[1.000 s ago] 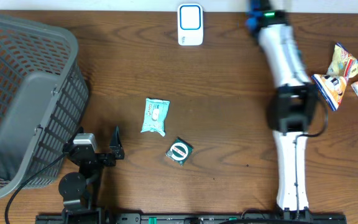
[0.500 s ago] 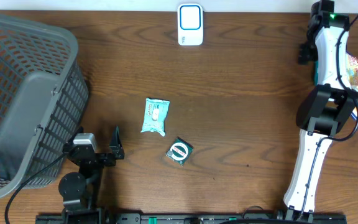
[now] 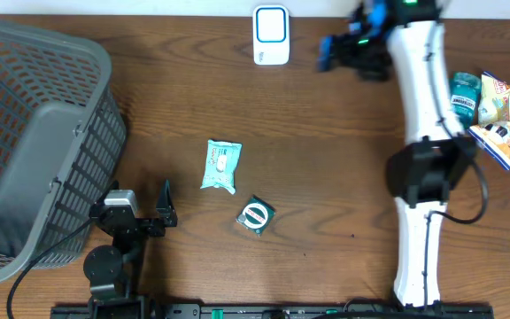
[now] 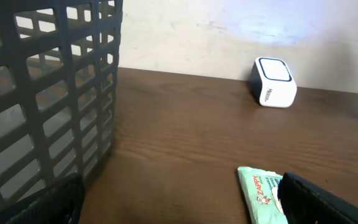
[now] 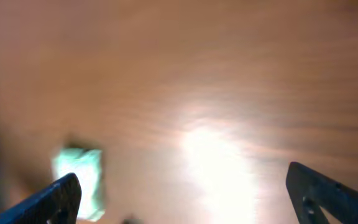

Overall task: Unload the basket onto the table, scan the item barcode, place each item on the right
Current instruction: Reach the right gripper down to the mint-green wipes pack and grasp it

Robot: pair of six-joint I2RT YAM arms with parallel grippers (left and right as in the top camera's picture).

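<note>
The right gripper swings back and to the left in the overhead view next, then down onto the mint wipes packet [image 3: 220, 166] [image 5: 81, 179], as it lies uncovered mid-table.
The white barcode scanner [image 3: 271, 35] stands at the table's far edge and shows again in the left wrist view [image 4: 273, 82]. A mint wipes packet [image 3: 220, 166] lies mid-table, with a round green item [image 3: 256, 215] just below it. My left gripper [image 3: 166, 208] rests open near the front left, empty, the wipes packet [image 4: 263, 193] beside its right finger. My right gripper [image 3: 336, 50], blurred, hangs open and empty to the right of the scanner. Its wrist view is smeared, with the gripper [image 5: 191, 199] above bare wood and a mint blur [image 5: 79, 180] at lower left.
A large grey basket [image 3: 34, 133] fills the left side, its mesh wall [image 4: 42, 93] close to my left gripper. Snack packets [image 3: 496, 111] and a teal bottle [image 3: 464, 91] lie in a pile at the right edge, beside the right arm.
My right arm swung from the snack pile at the far right leftward toward the scanner, and its gripper opened. A teal bottle now shows in the pile. The left arm has not moved.
</note>
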